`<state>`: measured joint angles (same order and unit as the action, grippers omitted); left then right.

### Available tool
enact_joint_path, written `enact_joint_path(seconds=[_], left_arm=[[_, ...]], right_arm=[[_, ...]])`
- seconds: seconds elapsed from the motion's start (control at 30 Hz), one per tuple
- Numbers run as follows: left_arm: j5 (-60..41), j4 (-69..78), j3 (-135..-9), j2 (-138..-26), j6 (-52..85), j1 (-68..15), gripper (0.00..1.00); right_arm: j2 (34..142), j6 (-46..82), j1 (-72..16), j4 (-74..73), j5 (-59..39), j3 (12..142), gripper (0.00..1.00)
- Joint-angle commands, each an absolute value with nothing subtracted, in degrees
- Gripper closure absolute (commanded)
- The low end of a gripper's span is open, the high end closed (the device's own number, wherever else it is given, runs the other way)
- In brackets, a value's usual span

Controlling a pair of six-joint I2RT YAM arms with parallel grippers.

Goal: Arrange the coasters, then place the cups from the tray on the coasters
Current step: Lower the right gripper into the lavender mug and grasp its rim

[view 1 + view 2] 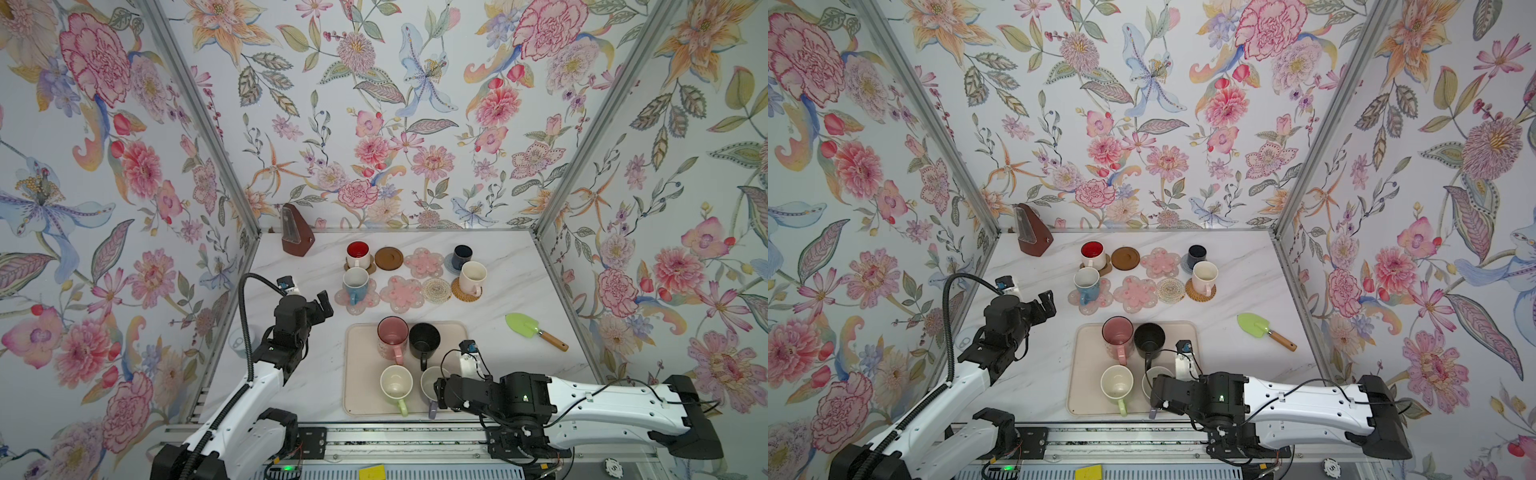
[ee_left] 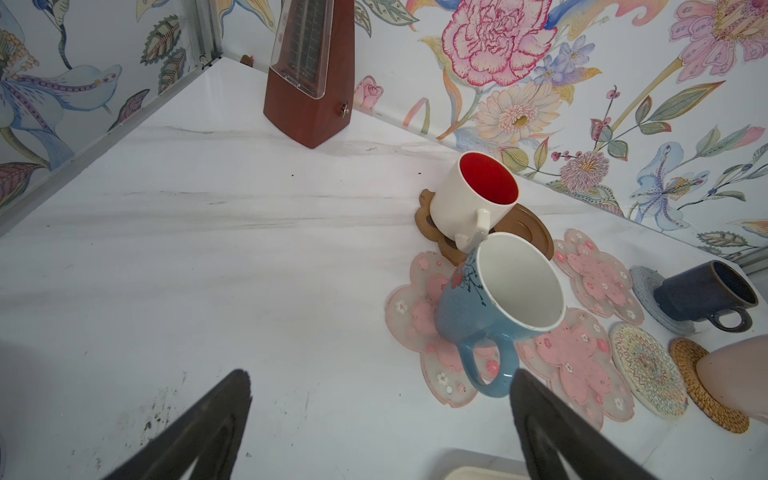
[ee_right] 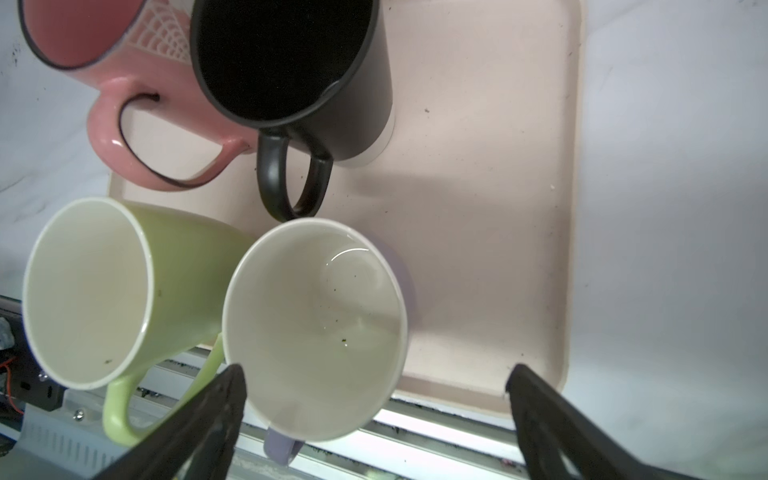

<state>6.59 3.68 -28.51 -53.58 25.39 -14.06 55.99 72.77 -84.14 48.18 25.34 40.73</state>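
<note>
The lavender cup's handle (image 1: 432, 411) (image 3: 282, 447) sticks out free, below and back of my right gripper, so the gripper will next move back and lower its fingers around it there.
The coasters lie in two rows at the back. Four bear cups: the red-inside white cup (image 1: 358, 253), blue cup (image 1: 355, 282), navy cup (image 1: 462, 255) and cream cup (image 1: 472, 276). The dark brown disc (image 1: 388, 258), two pink flowers (image 1: 402, 294) and the white woven coaster (image 1: 436, 289) are bare. The tray (image 1: 361, 374) holds the pink (image 1: 392, 332), black (image 1: 424, 338), light green (image 1: 396, 384) and lavender (image 3: 316, 324) cups. My left gripper (image 2: 380, 376) hangs open and empty, just left of the blue cup (image 2: 498, 299). My right gripper (image 3: 376, 370) is open above the lavender cup's near rim.
A brown metronome (image 1: 297, 230) stands at the back left corner. A green trowel (image 1: 532, 330) lies right of the tray. A small white can (image 1: 239, 343) sits behind my left arm by the left wall. Floral walls close three sides.
</note>
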Motion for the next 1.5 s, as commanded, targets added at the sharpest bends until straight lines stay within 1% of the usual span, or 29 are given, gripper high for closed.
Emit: enact_joint_path(seconds=[0.0, 0.13, 0.4, 0.67, 0.83, 1.0, 1.03, 1.07, 1.23, 1.3, 1.37, 1.47], left_arm=[[5.52, 4.50, -27.34, -52.17, 25.61, -13.26, 0.01], [4.97, 4.56, -26.81, -51.69, 25.89, -12.95, 0.01], [4.29, 4.49, -26.41, -50.69, 25.85, -12.54, 0.01], [4.04, 4.27, -25.94, -50.04, 25.82, -12.06, 0.01], [3.92, 4.11, -25.93, -49.89, 25.67, -11.74, 0.01], [3.74, 4.39, -25.83, -50.16, 25.93, -11.51, 0.01], [3.69, 4.47, -25.84, -50.19, 25.96, -11.49, 0.01], [3.53, 4.50, -25.76, -50.27, 25.94, -11.51, 0.01], [3.57, 4.31, -25.75, -50.16, 26.01, -11.29, 0.01], [3.45, 4.22, -25.63, -50.01, 26.02, -11.07, 0.01], [3.34, 4.23, -25.57, -49.92, 26.10, -11.03, 0.01], [3.33, 4.26, -25.50, -49.91, 26.33, -10.99, 0.01]], right_arm=[[58.57, 76.59, -86.61, 48.53, 26.66, 41.54, 0.01], [62.21, 76.38, -88.45, 47.02, 26.28, 42.44, 0.01], [68.12, 76.38, -88.86, 46.77, 23.68, 43.48, 0.01], [70.11, 77.66, -88.95, 50.52, 22.90, 42.93, 0.06], [68.83, 78.82, -88.86, 51.06, 22.87, 41.07, 0.16], [68.56, 78.91, -88.98, 49.35, 22.83, 39.98, 0.35], [68.48, 78.71, -89.01, 48.54, 22.68, 39.58, 0.38], [68.50, 78.54, -88.95, 47.63, 22.66, 39.30, 0.40], [69.83, 78.02, -88.86, 46.67, 23.30, 38.74, 0.42], [70.46, 77.54, -88.86, 46.43, 23.55, 38.93, 0.45], [70.90, 77.03, -88.84, 46.11, 23.65, 39.02, 0.49], [71.41, 76.05, -88.79, 46.11, 23.71, 39.02, 0.60]])
